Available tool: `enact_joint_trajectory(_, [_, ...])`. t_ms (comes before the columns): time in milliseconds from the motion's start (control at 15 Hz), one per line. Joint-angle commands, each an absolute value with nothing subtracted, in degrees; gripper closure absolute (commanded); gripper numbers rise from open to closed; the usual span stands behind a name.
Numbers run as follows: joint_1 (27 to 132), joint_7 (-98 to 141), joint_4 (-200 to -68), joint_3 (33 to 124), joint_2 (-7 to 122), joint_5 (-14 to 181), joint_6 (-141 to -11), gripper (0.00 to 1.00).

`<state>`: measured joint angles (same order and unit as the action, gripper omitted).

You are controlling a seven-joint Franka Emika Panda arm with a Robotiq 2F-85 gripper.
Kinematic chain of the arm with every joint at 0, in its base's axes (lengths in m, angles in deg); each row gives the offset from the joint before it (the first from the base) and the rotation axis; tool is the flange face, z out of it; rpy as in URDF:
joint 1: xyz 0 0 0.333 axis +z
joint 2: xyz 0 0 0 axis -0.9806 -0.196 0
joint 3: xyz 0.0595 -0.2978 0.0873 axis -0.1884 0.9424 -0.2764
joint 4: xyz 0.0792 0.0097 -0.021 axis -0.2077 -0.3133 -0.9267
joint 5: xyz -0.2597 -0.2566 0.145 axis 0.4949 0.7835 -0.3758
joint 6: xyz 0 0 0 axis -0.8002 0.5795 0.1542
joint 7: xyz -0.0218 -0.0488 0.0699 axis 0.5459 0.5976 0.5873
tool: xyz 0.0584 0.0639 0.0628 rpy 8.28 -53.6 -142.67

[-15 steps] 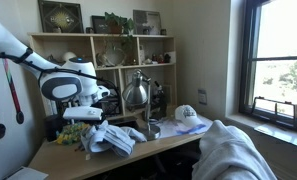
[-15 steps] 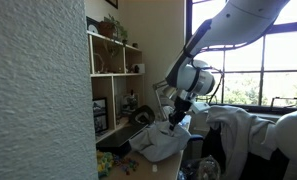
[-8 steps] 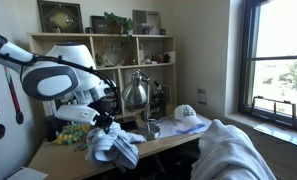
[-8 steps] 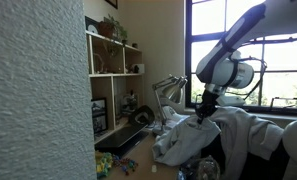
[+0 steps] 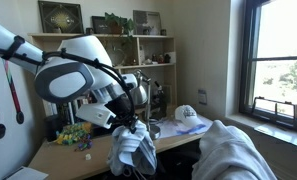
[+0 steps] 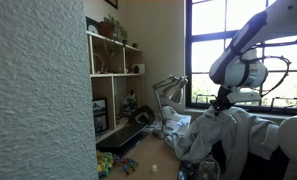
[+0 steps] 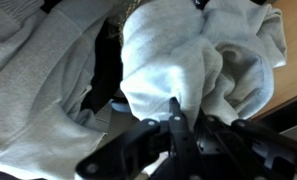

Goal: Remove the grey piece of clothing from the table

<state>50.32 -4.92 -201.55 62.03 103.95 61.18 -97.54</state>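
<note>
The gripper carries the cloth toward the pile of pale fabric next and releases it over the dark gap beside it, since that lies past the table's edge.
The grey piece of clothing (image 5: pixel 133 150) hangs bunched from my gripper (image 5: pixel 129 123), lifted off the wooden table (image 5: pixel 63 156) and out past its front edge. In an exterior view it dangles (image 6: pixel 200 137) below the gripper (image 6: pixel 222 103), in front of the window. In the wrist view the grey cloth (image 7: pixel 178 60) fills the frame, and my gripper (image 7: pixel 185 118) is shut on a fold of it.
A desk lamp (image 5: pixel 138 92), a white cap (image 5: pixel 187 114) and a yellow-green toy (image 5: pixel 74 135) stay on the table. A shelf unit (image 5: pixel 98 50) stands behind. A pile of pale fabric (image 5: pixel 228 155) lies in the right foreground.
The arm has swung the grey clothing up off the table and outward past the front edge; the cloth now hangs free below the gripper.
</note>
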Motion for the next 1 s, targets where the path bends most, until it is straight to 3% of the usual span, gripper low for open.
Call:
enact_joint_trajectory(0, [51.9, 8.7, -200.2, 68.4, 100.4, 75.6, -100.6, 0.93])
enact_joint_trajectory(600, [51.1, 25.6, -195.8, 75.0, 95.4, 91.3, -97.0, 0.93])
enact_joint_trajectory(933, [50.6, 31.5, -194.9, 76.9, 95.6, 95.2, -88.5, 0.93])
